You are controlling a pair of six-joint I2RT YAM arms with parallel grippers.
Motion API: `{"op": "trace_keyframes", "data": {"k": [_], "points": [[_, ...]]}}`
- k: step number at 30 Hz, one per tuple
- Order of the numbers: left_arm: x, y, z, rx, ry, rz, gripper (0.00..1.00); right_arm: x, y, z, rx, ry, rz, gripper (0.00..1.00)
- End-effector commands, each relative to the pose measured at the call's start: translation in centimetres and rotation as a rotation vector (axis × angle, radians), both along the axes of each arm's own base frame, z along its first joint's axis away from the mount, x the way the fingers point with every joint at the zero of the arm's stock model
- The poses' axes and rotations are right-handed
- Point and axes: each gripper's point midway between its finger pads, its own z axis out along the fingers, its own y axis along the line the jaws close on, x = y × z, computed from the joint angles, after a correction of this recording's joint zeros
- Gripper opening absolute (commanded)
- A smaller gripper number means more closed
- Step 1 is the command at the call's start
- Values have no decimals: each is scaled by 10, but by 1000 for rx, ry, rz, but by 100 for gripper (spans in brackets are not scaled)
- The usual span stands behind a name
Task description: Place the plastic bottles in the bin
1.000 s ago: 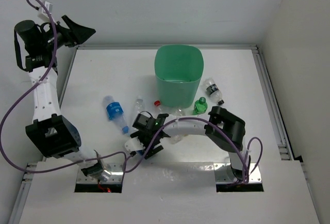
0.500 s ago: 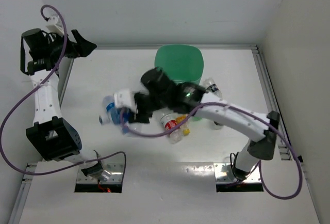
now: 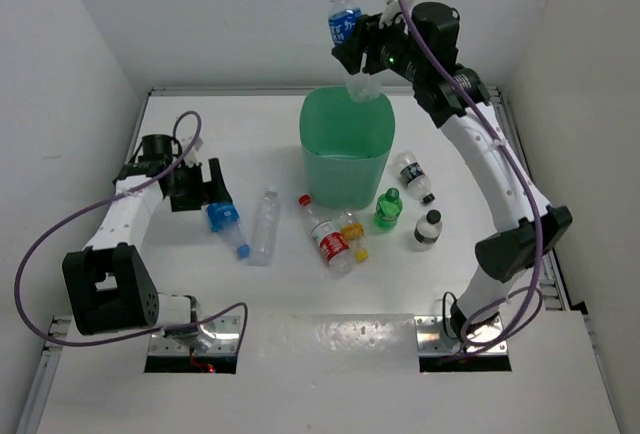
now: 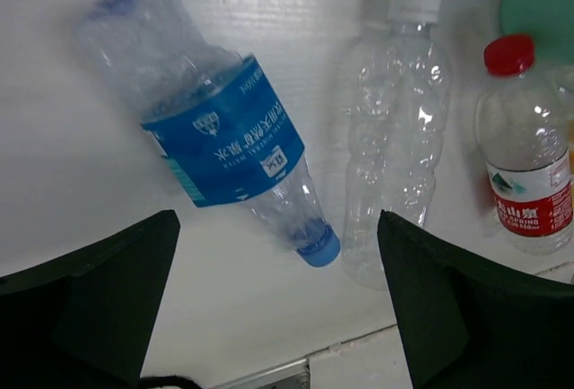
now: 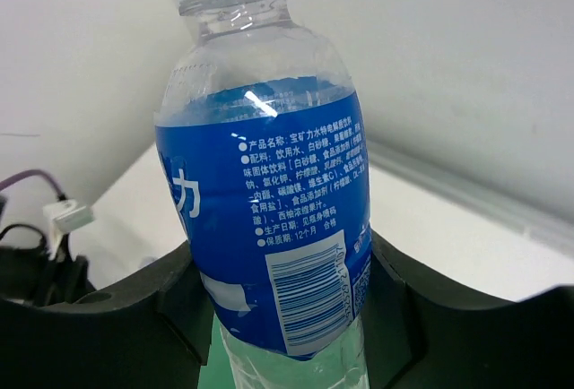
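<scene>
I should move my left gripper down and to the right in the top view next, onto the clear bottle's upper body [image 3: 267, 212] [image 4: 402, 89], because its open fingers face the blue-label bottle.
My right gripper [image 3: 362, 52] is shut on a clear bottle with a blue label and white cap [image 3: 343, 20], held upright high above the mint-green bin [image 3: 345, 169]. In the right wrist view the bottle [image 5: 269, 201] fills the gap between the fingers, and the bin's green [image 5: 208, 373] shows below it. My left gripper [image 3: 208, 194] is open and low, next to a lying blue-label, blue-capped bottle [image 3: 224, 219]. In the left wrist view that bottle [image 4: 224, 142] lies ahead of the open gripper [image 4: 276, 255], untouched.
More bottles lie on the table in front of the bin: a clear one [image 3: 265, 226], a red-capped one [image 3: 325, 237], a yellow-capped one [image 3: 353, 236], a green one [image 3: 388, 207], a black-labelled one [image 3: 412, 174] and a small one [image 3: 427, 229].
My right arm has swung up from the near table, lifting the blue-label bottle above the bin. My left arm has come down from its raised pose to the blue-capped bottle.
</scene>
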Motion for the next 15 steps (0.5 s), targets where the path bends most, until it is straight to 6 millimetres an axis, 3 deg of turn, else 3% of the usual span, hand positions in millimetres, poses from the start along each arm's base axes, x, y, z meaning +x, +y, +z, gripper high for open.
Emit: {"op": "trace_keyframes", "data": {"k": [1,2,5,6,7,9,10,11,12,13,14,15], "points": [[-5,-10,-5,7,41,22,99,19,-3,-31,96,135,-34,0],[-6,-16,-4,0,40,5,99,28,-11,-42,97,154,-52,0],[4,-37,14,4,-36,-80,99,31,-24,-90,70,243,-75,0],[11,-48,28,24,-92,-114,99,33,-26,-96,68,245,-83,0],[12,-53,35,36,-115,-129,99,31,-32,-119,52,291,-96,0],[17,-62,39,72,-132,-143,99,28,-35,-130,48,311,-100,2],[18,-77,35,81,-119,-180,99,28,-36,-135,43,315,-101,7],[20,-81,32,98,-108,-179,99,24,-36,-150,28,345,-100,15],[26,-88,24,144,-87,-193,99,21,-35,-159,23,367,-91,34],[27,-92,27,152,-97,-190,99,21,-35,-160,23,370,-92,47],[28,-95,11,168,-48,-194,99,19,-35,-162,23,380,-89,58],[30,-100,7,169,-30,-180,99,18,-35,-162,26,383,-86,68]]}}
